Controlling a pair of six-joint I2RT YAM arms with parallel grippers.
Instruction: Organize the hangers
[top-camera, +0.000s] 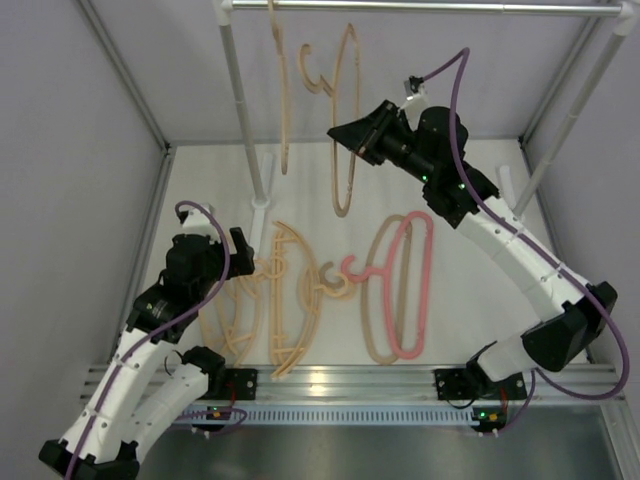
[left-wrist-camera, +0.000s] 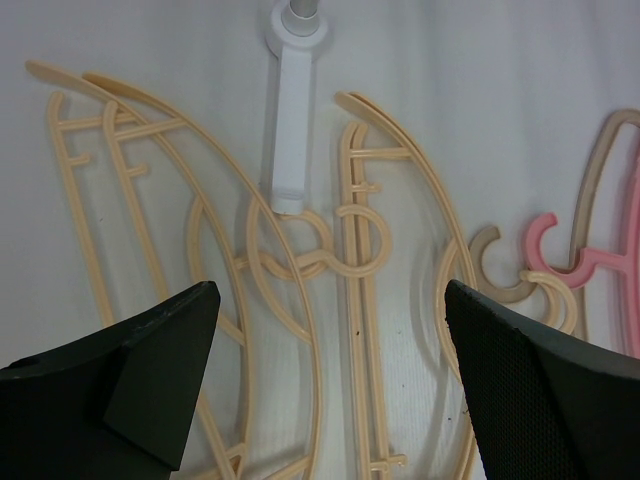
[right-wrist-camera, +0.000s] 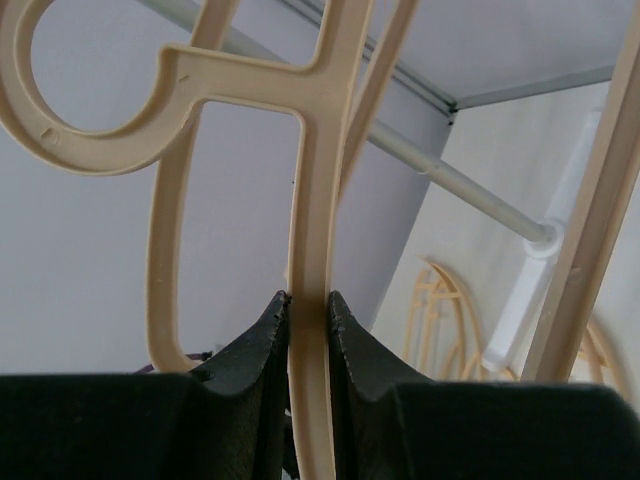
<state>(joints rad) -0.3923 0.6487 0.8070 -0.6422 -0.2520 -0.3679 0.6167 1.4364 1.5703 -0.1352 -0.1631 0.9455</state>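
Note:
My right gripper moves toward the other hanging hanger next and brings the held hanger's hook onto the metal bar (top-camera: 304, 7), since that hook is still clear of the bar.
My right gripper (top-camera: 345, 135) is shut on a plain beige hanger (top-camera: 345, 120) and holds it raised below the metal rail (top-camera: 420, 8); its hook (top-camera: 318, 75) points left. In the right wrist view the fingers (right-wrist-camera: 270, 340) clamp the hanger's long side, near where the hook joins (right-wrist-camera: 310, 300). Another beige hanger (top-camera: 283, 90) hangs on the rail. On the table lie peach-tan crossbar hangers (top-camera: 285, 300), a pink hanger (top-camera: 410, 290) and a beige one (top-camera: 380, 300) under it. My left gripper (top-camera: 235, 262) is open above the peach-tan hangers (left-wrist-camera: 360, 300), holding nothing.
A white pole (top-camera: 240, 110) with its foot (left-wrist-camera: 290, 130) stands at the back left among the hanger hooks. A second pole (top-camera: 570, 110) slants at the right. Grey walls (top-camera: 80, 150) enclose the table; a slotted rail (top-camera: 350, 385) runs along the near edge.

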